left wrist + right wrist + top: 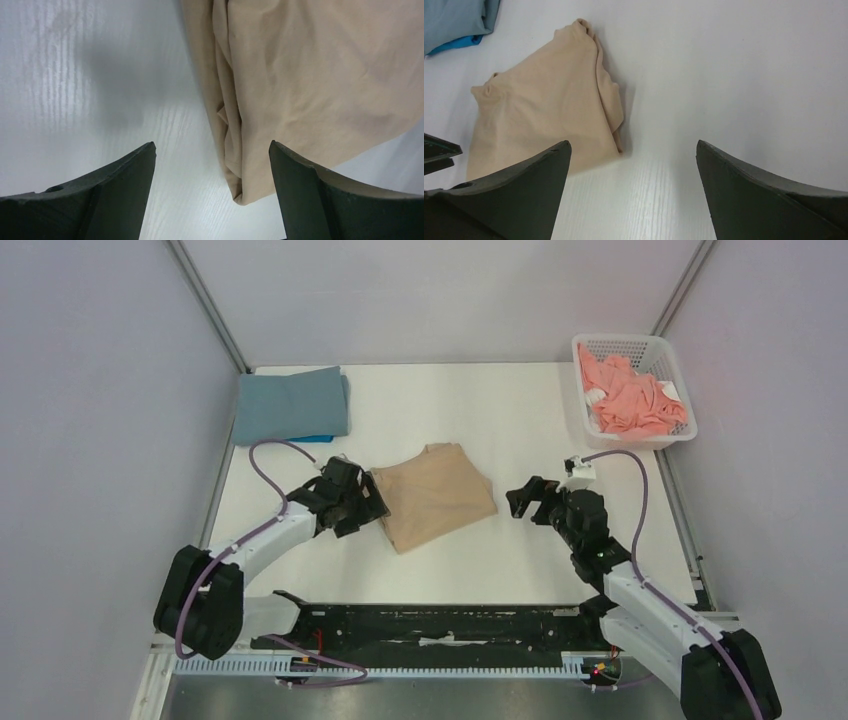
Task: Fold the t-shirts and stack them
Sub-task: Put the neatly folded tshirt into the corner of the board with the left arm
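Observation:
Next, my left gripper lowers toward the right in the top view onto the middle of the t-shirt's layered edge (387, 521) (229, 120) and closes, as the t-shirt's folds lie together there.
The tan t-shirt (437, 494) lies folded in the middle of the table; it also shows in the left wrist view (310, 85) and the right wrist view (544, 110). My left gripper (368, 502) is open at its left edge, a corner of the cloth between the jaws (212, 146), not gripped. My right gripper (522, 502) is open and empty just right of the shirt (634, 145). The grey-blue t-shirt (291, 403) lies folded at the back left on top of the bright blue t-shirt (316, 438). The coral pink t-shirt (632, 398) is crumpled in the basket.
The white lattice basket (668, 360) stands at the back right corner. Grey walls close in the table on the left, back and right. Bare white tabletop (520, 410) lies between the shirt and the basket.

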### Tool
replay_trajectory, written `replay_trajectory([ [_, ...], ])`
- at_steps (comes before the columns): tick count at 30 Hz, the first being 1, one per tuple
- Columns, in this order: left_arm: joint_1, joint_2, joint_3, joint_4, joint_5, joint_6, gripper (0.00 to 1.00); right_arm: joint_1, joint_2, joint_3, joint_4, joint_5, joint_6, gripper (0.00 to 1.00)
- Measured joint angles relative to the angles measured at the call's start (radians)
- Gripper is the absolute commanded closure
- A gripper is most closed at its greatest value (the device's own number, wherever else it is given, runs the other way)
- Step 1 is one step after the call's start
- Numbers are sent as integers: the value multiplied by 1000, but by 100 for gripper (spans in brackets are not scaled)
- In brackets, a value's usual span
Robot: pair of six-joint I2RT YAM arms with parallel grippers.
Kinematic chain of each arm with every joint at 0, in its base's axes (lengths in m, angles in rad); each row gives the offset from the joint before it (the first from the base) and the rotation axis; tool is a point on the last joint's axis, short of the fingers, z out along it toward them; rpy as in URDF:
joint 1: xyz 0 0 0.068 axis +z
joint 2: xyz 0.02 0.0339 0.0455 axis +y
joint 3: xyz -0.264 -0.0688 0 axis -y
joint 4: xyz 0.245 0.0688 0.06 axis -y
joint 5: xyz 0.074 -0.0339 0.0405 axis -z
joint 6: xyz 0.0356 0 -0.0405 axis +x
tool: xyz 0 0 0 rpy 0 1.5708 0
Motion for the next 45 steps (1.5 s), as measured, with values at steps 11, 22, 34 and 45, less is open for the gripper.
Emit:
replay_trajectory([
  [11,-12,174,-43,263,71,-91,45,0,-206,-54,-69,-19,6,2],
  [22,-138,452,255,171,-46,-111,98,0,-272,-70,-174,97,5,2],
  [34,-127,652,736,-132,-467,325,98,0,-297,-77,-222,241,6,2],
  [45,-19,776,964,-36,-658,847,98,0,-285,-77,-238,324,6,2],
])
